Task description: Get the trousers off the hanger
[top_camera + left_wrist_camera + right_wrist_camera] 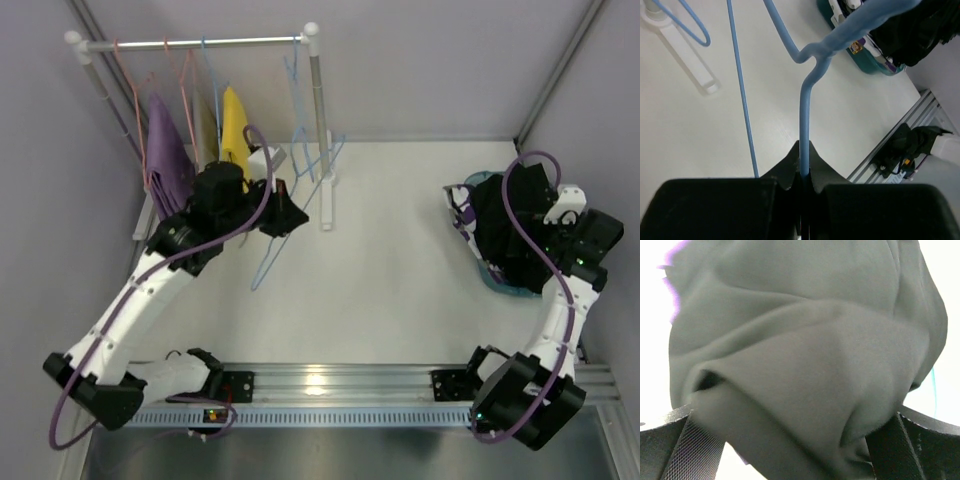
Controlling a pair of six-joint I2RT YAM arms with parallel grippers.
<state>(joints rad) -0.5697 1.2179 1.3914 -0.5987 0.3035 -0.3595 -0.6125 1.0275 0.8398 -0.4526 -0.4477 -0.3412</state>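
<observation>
My left gripper will carry the hanger outward to the open part of the bar (256,41) beside the yellow garment and release the hanger's wire, since the hanger is bare.
In the top view the black trousers (495,215) lie bunched in a teal basket (508,288) at the right, and the patterned purple-and-white trousers (461,212) show at the basket's left edge. In the right wrist view the dark cloth (805,340) fills the frame and bulges between the widely spread fingers of my open right gripper (800,450). My left gripper (804,172) is shut on the wire of a bare blue hanger (805,110). That hanger (266,258) hangs over the table in front of the rack.
A white clothes rack (318,130) stands at the back left with a lilac garment (165,150), a yellow garment (235,125) and several hangers on its bar. Another blue hanger (305,150) hangs by the post. An aluminium rail (330,385) runs along the near edge.
</observation>
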